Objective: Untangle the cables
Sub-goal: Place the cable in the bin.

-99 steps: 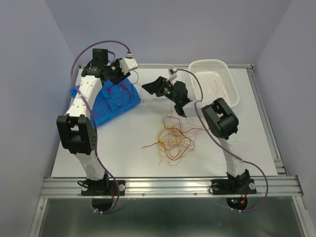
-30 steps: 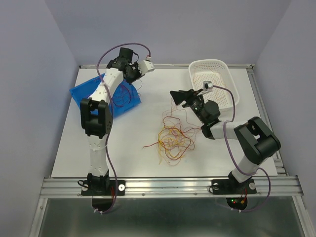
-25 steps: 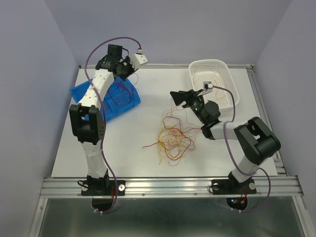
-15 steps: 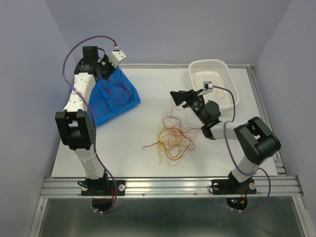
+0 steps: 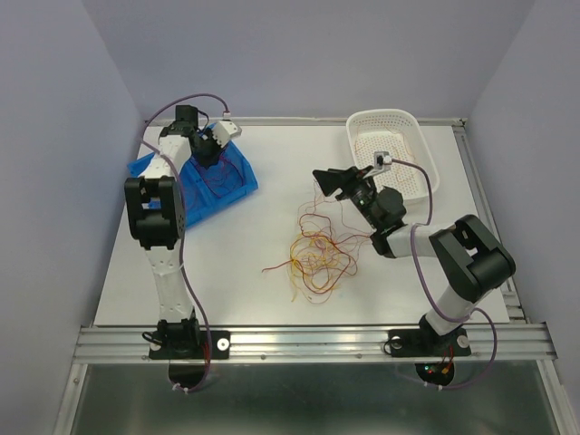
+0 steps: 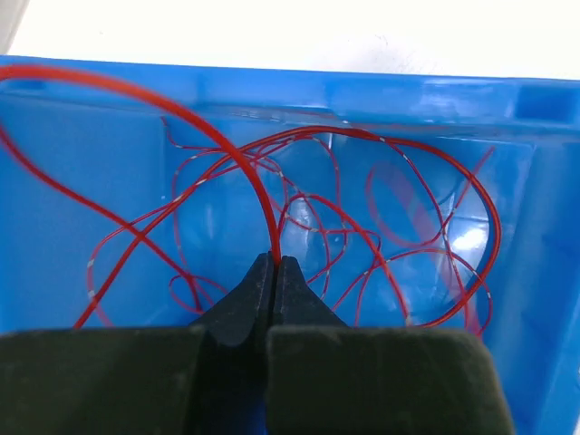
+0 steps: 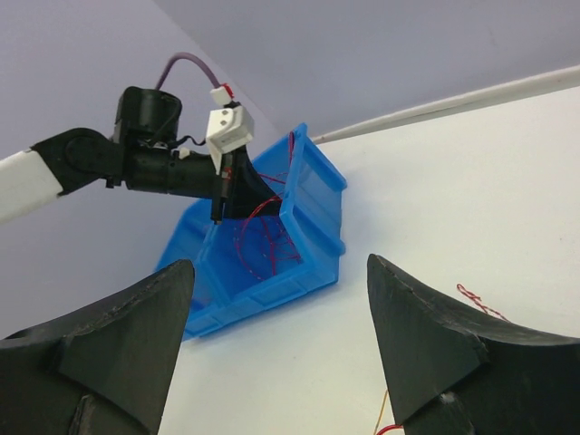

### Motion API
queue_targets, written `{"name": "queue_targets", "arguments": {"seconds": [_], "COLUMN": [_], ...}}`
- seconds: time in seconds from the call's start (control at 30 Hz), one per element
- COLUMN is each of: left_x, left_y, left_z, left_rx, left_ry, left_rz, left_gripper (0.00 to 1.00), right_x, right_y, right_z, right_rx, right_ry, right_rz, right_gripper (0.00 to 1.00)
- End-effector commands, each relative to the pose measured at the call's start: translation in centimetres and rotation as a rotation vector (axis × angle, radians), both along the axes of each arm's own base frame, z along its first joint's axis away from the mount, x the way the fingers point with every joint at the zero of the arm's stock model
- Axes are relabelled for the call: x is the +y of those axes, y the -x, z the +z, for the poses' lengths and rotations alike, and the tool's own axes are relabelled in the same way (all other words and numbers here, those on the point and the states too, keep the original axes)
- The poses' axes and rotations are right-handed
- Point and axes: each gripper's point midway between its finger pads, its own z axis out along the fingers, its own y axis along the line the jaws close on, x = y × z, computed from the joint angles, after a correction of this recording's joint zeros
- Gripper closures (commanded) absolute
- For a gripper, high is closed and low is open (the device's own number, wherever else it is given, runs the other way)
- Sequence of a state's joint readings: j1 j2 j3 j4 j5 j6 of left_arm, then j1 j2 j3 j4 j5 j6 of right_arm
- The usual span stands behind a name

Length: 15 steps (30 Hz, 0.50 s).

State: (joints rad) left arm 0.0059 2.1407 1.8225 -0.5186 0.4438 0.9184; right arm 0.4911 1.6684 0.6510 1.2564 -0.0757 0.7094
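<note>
My right gripper is above the twisted red-and-white cable with its fingers facing the bin. Next, it will tip its fingers down and lower them onto the piece of cable behind the tangle.
A loose tangle of thin red and yellow cables (image 5: 317, 258) lies mid-table. More red cables (image 6: 390, 227) curl inside the blue bin (image 5: 237, 177) at the back left. My left gripper (image 5: 210, 152) reaches down into that bin (image 6: 91, 181); in the left wrist view the gripper (image 6: 275, 261) is shut on one red cable (image 6: 245, 172) that arcs up and away to the left. My right gripper (image 5: 319, 181) hangs open above the table just behind the tangle, nothing between its fingers. In the right wrist view the open gripper (image 7: 279, 263) faces the bin (image 7: 308, 181) and the left gripper (image 7: 227, 195).
A white mesh basket (image 5: 426, 159) stands at the back right, close behind the right arm. The blue bin sits flat on the table, turned at an angle. An aluminium rail (image 5: 317, 340) runs along the near table edge.
The left gripper swung left from behind the bin's right corner, then came down into the bin, now shut. The right arm has held still over the last second.
</note>
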Motion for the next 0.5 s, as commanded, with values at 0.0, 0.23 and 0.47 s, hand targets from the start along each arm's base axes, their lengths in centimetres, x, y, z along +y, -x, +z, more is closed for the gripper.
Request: {"name": "queue_targets", "arguments": {"seconds": [0.0, 0.23, 0.47], "left_x": [-1.0, -0.6, 0.2], "left_y": [-0.7, -1.9, -1.2], "left_z": [0.0, 2.8, 9.9], "left_rx": [-0.002, -0.103, -0.241], "left_ry": [-0.03, -0.029, -0.072], "left_rz": [0.001, 0.053, 0.104], "left_gripper": [1.0, 0.85, 0.58], "right_x": [-0.8, -0.7, -0.7], "right_y": [0.9, 1.0, 1.1], "right_z": [1.4, 1.6, -1.0], "right_rx": [-0.063, -0.076, 0.004], "right_ry": [-0.032, -0.023, 0.044], "right_rz": [-0.004, 0.0, 0.007], "right_gripper": [0.18, 0.18, 0.18]}}
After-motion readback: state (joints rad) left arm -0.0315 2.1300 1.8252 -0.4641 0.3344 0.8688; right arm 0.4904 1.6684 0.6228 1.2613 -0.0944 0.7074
